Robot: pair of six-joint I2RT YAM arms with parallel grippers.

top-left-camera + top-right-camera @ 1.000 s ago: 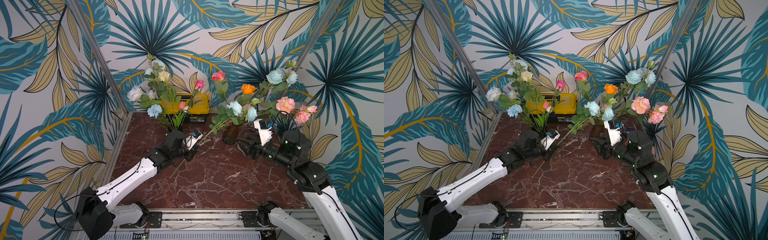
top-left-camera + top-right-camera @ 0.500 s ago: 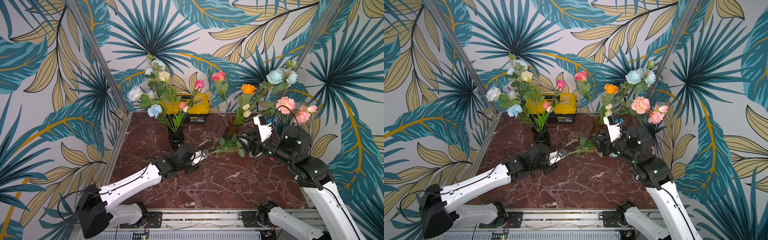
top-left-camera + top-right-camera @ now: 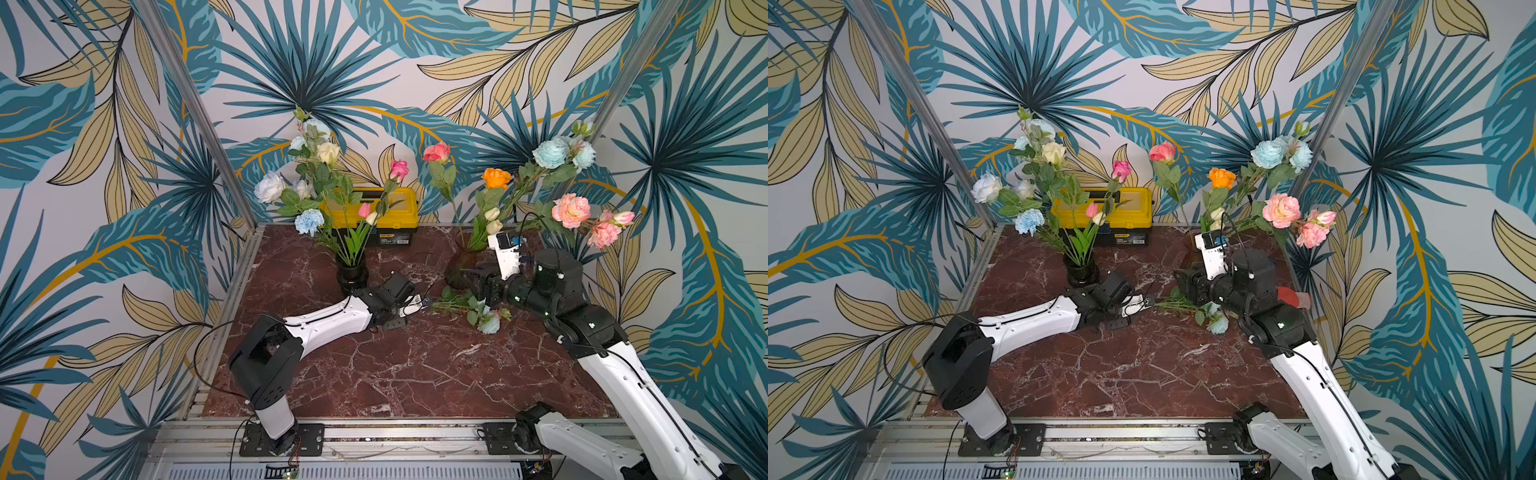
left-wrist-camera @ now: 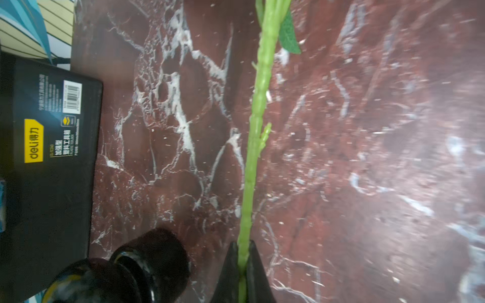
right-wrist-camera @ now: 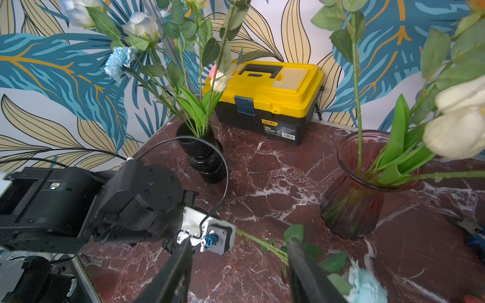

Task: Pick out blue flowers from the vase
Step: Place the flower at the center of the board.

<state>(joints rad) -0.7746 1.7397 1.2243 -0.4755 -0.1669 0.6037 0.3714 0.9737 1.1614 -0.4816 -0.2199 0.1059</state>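
Note:
My left gripper lowers a little next and opens its fingers to release the middle of the green stem (image 4: 258, 105), since the marble top (image 4: 270, 255) lies just below them.
One blue flower (image 3: 490, 325) (image 3: 1219, 325) lies flat on the marble top, its pale aqua bloom (image 5: 366, 284) toward my right arm. My left gripper (image 3: 424, 302) (image 4: 242, 245) is shut on the middle of its green stem (image 4: 258, 105). My right gripper (image 3: 473, 282) (image 5: 240, 245) hangs open just over the leafy part of the stem, holding nothing. Behind it stands the maroon ribbed glass vase (image 3: 459, 266) (image 5: 351, 204), in which more aqua-blue flowers (image 3: 550, 151) rise among orange, pink and cream ones.
A black vase (image 3: 352, 276) (image 5: 204, 160) with a blue carnation (image 3: 308, 221) and whitish blooms stands at the back left, close to my left wrist. A yellow and black toolbox (image 3: 374, 216) (image 4: 49, 157) sits against the back wall. Something red (image 3: 1291, 297) lies behind my right arm.
My left gripper has drawn the flower down and away from the maroon vase and laid it flat on the table. My right gripper has dropped lower, over the stem.

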